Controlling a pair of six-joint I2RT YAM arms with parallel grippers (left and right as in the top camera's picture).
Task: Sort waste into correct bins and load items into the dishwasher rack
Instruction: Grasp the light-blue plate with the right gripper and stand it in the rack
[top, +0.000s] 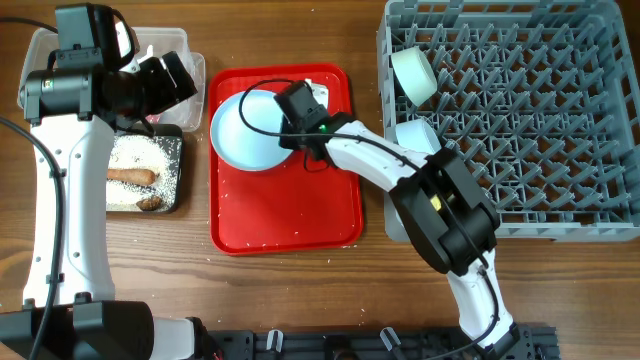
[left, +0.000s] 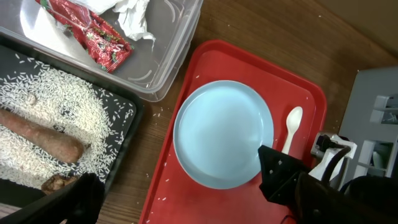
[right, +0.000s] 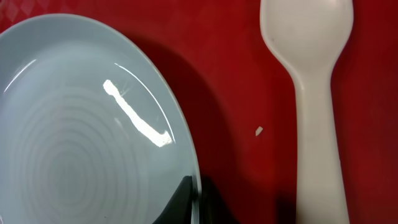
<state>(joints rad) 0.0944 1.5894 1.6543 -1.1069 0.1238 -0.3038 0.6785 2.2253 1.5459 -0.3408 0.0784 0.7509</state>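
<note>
The robot's right gripper will raise the plate (top: 240, 132), move right in the overhead view and let go of it in the pegs (top: 474, 84) beside the pale green bowl, because they are empty.
A pale blue plate (top: 240, 132) lies on the flat red tray (top: 285, 215). My right gripper (top: 297, 108) is shut on the plate's right rim, with one finger above and one below in the right wrist view (right: 196, 200). A white spoon (right: 316, 112) lies on the tray just right of the plate. My left gripper (top: 178, 74) hovers open and empty over the clear box (top: 190, 50). The box holds the red-and-white wrapper (left: 93, 31). The black tray (top: 172, 195) holds rice (left: 68, 102), a carrot stub (left: 43, 142) and a brown scrap (left: 57, 183).
The grey peg rack (top: 520, 110) stands at the right, with a pale green bowl (top: 412, 75) and a pale blue bowl (top: 413, 135) at its left side. Another pale bowl (top: 394, 225) is partly hidden under my right arm. Rice grains are scattered on the red tray.
</note>
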